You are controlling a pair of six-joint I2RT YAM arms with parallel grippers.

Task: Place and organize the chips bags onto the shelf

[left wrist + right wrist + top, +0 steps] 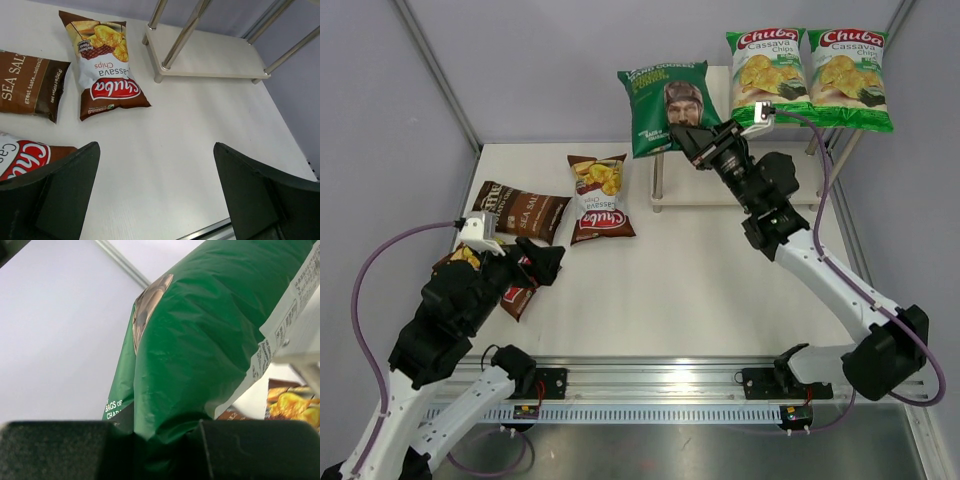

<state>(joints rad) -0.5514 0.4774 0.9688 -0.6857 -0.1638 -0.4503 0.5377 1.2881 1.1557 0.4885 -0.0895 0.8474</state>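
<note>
The green bag is to be released next, so I need to move my right gripper outward and toward the standing Chuba bags, since the top board's bare end (717, 92) lies outward of it.
Two green-white Chuba bags (765, 75) (847, 78) stand side by side on the shelf's (710, 185) top board. My right gripper (684, 134) is shut on the bottom edge of the dark green bag with a man's face (663, 103), holding it upright at the shelf's left end; in the right wrist view the green bag (210, 340) is pinched in the gripper (165, 450). A brown Chuba bag (600, 195) (102, 70) and the Sea Salt bag (520, 210) (30, 87) lie flat on the table. My left gripper (545, 262) (155, 190) is open over bare table beside another brown Chuba bag (515, 290) (25, 155).
The shelf's lower board (210, 55) holds nothing, and its silver legs (172, 42) stand at the corners. Grey walls with a metal frame (440, 75) enclose the table. A metal rail (650, 385) runs along the near edge.
</note>
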